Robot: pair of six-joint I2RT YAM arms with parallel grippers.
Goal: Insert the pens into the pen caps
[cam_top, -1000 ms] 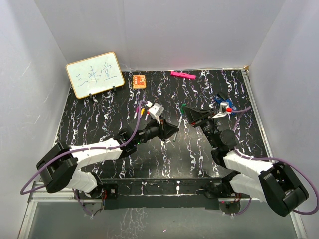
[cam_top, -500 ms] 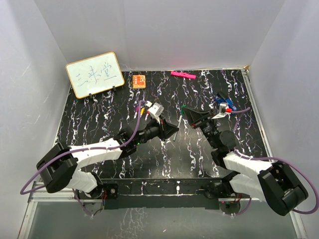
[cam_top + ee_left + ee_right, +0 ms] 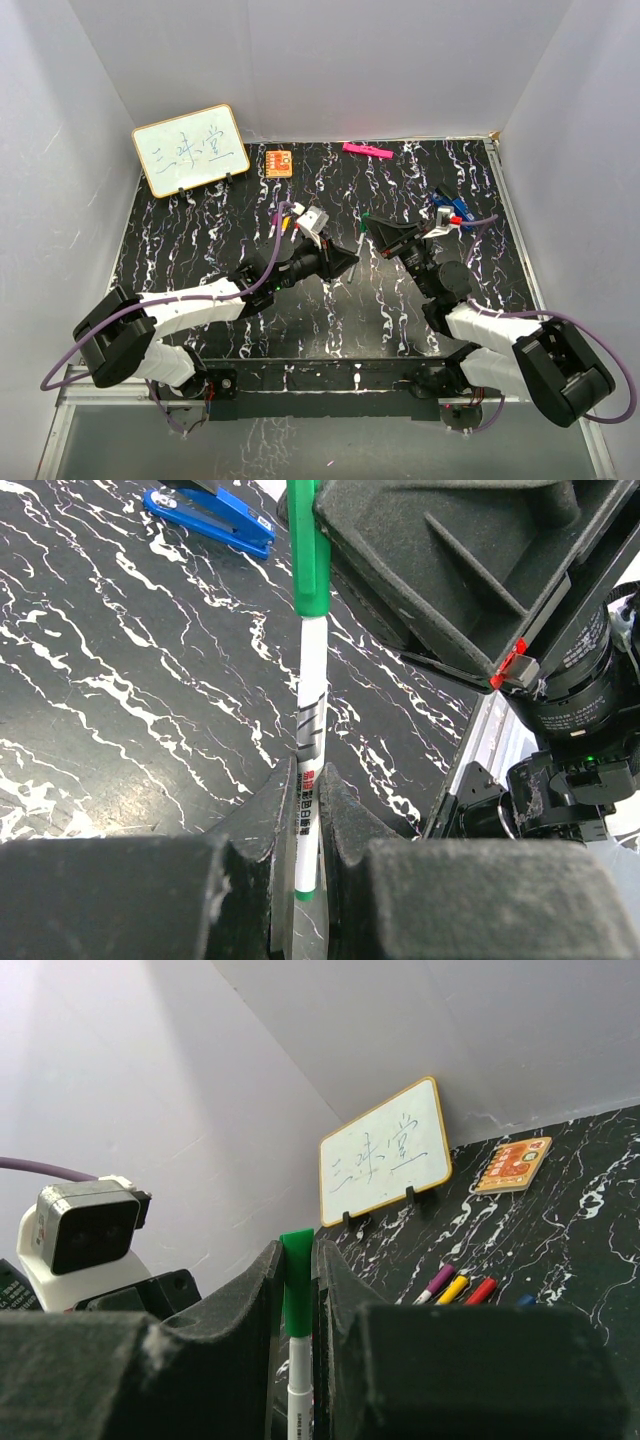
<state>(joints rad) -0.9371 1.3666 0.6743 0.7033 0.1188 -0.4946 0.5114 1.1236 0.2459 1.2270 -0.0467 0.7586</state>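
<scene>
I need to push the pen in next, then tilt and lower my left gripper to the tabletop beside the capped pens, because white neck shows below the green cap (image 3: 310, 550).
My left gripper (image 3: 308, 780) is shut on the white barrel of a green pen (image 3: 310, 715), near its green-ringed tail. The green cap (image 3: 310, 550) sits on the pen's far end. My right gripper (image 3: 297, 1255) is shut on that green cap (image 3: 297, 1285), with the white barrel (image 3: 299, 1390) showing below it. In the top view the left gripper (image 3: 350, 262) and the right gripper (image 3: 378, 230) meet tip to tip at mid-table. Capped purple (image 3: 436, 1280), yellow (image 3: 452, 1288) and red (image 3: 480, 1290) pens lie side by side on the table.
A small whiteboard (image 3: 190, 148) stands at the back left, with an orange card (image 3: 279, 162) beside it. A pink marker (image 3: 366, 150) lies at the back wall. A blue stapler (image 3: 447, 212) sits to the right, behind my right arm.
My right gripper has shifted slightly against the left one, a little to the left. The left arm has stayed put with the pen.
</scene>
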